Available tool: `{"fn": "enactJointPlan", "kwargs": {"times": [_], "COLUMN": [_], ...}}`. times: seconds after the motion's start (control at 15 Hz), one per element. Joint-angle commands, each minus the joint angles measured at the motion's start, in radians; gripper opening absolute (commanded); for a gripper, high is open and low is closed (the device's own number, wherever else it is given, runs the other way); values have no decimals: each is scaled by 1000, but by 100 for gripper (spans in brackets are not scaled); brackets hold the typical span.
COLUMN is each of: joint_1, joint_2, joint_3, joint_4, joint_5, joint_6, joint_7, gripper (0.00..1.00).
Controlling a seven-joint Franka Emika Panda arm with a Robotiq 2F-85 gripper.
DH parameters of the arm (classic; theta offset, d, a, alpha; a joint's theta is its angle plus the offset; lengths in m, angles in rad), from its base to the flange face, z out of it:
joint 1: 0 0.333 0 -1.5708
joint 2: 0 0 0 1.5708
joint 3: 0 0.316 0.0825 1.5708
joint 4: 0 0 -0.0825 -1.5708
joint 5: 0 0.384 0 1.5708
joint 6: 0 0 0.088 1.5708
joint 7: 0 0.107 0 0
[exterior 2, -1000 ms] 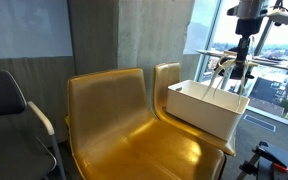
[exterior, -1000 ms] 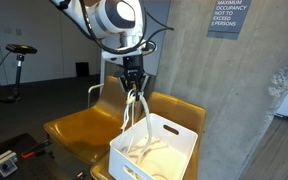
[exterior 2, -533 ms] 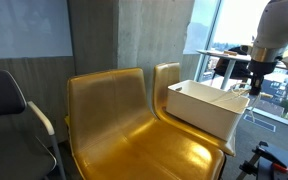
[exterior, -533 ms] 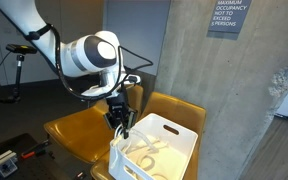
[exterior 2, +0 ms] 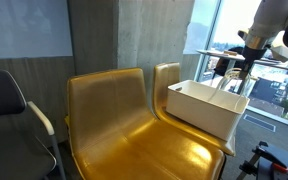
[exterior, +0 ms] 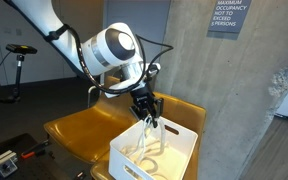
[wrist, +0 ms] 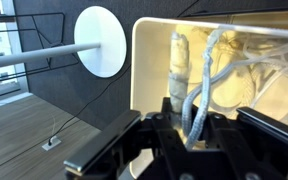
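Observation:
My gripper moves down toward the coiled rope in the open white bin next and releases the whitish rope, since its trailing length already hangs there.
My gripper [exterior: 147, 112] hangs over the open white bin [exterior: 179, 140] that stands on a yellow chair [exterior: 79, 125]. It is shut on a whitish rope [wrist: 196, 95], which runs up out of the jaws in the wrist view and trails down into the bin, where more rope lies coiled [exterior: 146, 152]. In an exterior view the gripper [exterior 2: 231, 76] sits above the far end of the bin [exterior 2: 199, 108], with the rope [exterior 2: 222, 84] slanting down from it. The bin's wall hides where the rope ends.
Two yellow moulded seats [exterior 2: 124, 115] stand side by side against a concrete wall [exterior: 239, 90]. A dark chair [exterior 2: 9, 110] stands beside them. Windows [exterior 2: 274, 85] lie behind the bin. A round white disc on a pole [wrist: 99, 42] shows in the wrist view.
The arm has swung from the bin's near edge back over its middle and risen, still carrying the rope. The gripper has stayed shut.

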Motion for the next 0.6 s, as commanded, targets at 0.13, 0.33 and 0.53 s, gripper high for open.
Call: {"fn": "enactJointPlan", "kwargs": {"times": [0.13,0.33,0.53], "joint_1": [20,21,6], "joint_2": [260,355,387], "joint_3": [5,21,66], "joint_4": [225,301,358], "joint_5": [44,127,297], "joint_6": [68,76,34], "joint_7": [8,-50,-173], "gripper": [4,40,54]}}
